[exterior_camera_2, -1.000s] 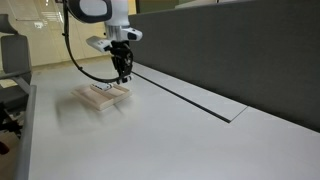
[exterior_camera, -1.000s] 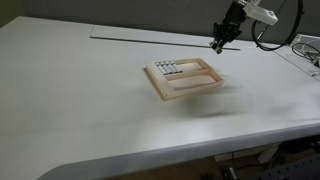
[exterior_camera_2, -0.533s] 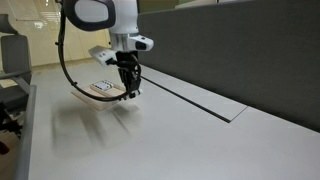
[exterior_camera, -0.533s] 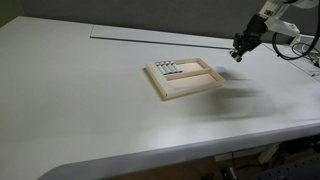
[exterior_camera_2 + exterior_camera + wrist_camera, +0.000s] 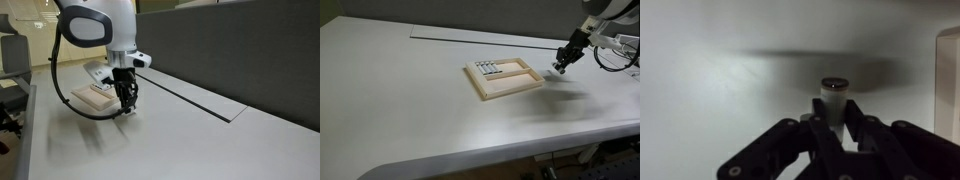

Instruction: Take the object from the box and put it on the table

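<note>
My gripper will now go down to the bare tabletop (image 5: 557,75) (image 5: 828,67) beside the end of the box and open to let go of the white cylinder, because its tip still hangs above the table.
My gripper (image 5: 561,66) hangs low over the white table (image 5: 410,110), just beyond the wooden box's (image 5: 516,88) end. In the wrist view the gripper (image 5: 833,104) is shut on a small white tube (image 5: 833,95), which points down at the bare table (image 5: 720,90). Several more tubes (image 5: 487,68) lie in a row in one corner of the box. In an exterior view the gripper (image 5: 127,106) is close above the table, with the box (image 5: 96,94) partly hidden behind the arm.
A long thin dark slot (image 5: 470,38) runs along the table's far side and also shows in an exterior view (image 5: 190,98). A dark partition wall (image 5: 240,50) stands behind the table. Cables (image 5: 610,55) hang near the arm.
My gripper has moved away from the box with the tube in it and has come down close to the table beside the box.
</note>
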You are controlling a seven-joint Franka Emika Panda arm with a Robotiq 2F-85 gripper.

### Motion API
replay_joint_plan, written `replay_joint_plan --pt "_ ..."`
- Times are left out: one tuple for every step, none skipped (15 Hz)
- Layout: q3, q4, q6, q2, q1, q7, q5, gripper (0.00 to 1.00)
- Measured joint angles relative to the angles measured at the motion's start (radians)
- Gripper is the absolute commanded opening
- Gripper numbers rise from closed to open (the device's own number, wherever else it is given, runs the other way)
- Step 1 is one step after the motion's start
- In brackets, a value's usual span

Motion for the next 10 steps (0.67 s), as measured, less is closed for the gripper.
replay_joint_plan --pt "0.001 -0.001 0.000 0.006 0.000 0.000 -0.001 0.07" --pt "0.002 -0.002 0.000 0.010 0.001 0.000 -0.002 0.07" --pt "0.002 -0.002 0.000 0.012 0.001 0.000 -0.003 0.07" --pt "0.002 -0.002 0.000 0.013 0.001 0.000 -0.005 0.07" --pt "0.001 -0.002 0.000 0.013 0.001 0.000 -0.009 0.07" --pt "0.001 -0.002 0.001 0.014 0.002 0.000 -0.017 0.07" --pt "0.001 -0.002 0.001 0.014 0.002 0.000 -0.022 0.07" --pt "0.001 -0.003 0.001 0.015 0.002 0.000 -0.024 0.07" --pt "0.001 -0.003 0.001 0.017 0.002 0.000 -0.025 0.07" --pt "0.001 -0.003 0.002 0.019 0.002 0.000 -0.027 0.07"
